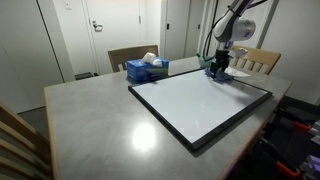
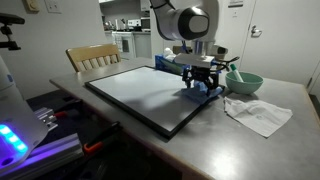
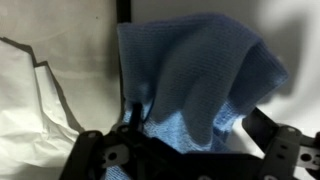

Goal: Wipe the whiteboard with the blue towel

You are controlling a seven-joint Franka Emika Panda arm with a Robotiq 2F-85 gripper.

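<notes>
The gripper needs to stay low over the blue towel next and close its fingers around the towel's middle folds, since the folds are already between them.
The whiteboard lies flat on the grey table, white with a thin black frame. The blue towel sits crumpled at the board's edge. In the wrist view the towel fills the middle in soft folds. My gripper is lowered right over the towel. Its jaws stand wide open, with one dark finger on each side of the cloth. I cannot tell whether the fingertips touch the board.
A blue tissue box stands by the board's far side. A green bowl and a crumpled white cloth lie beside the towel. Wooden chairs stand at the table.
</notes>
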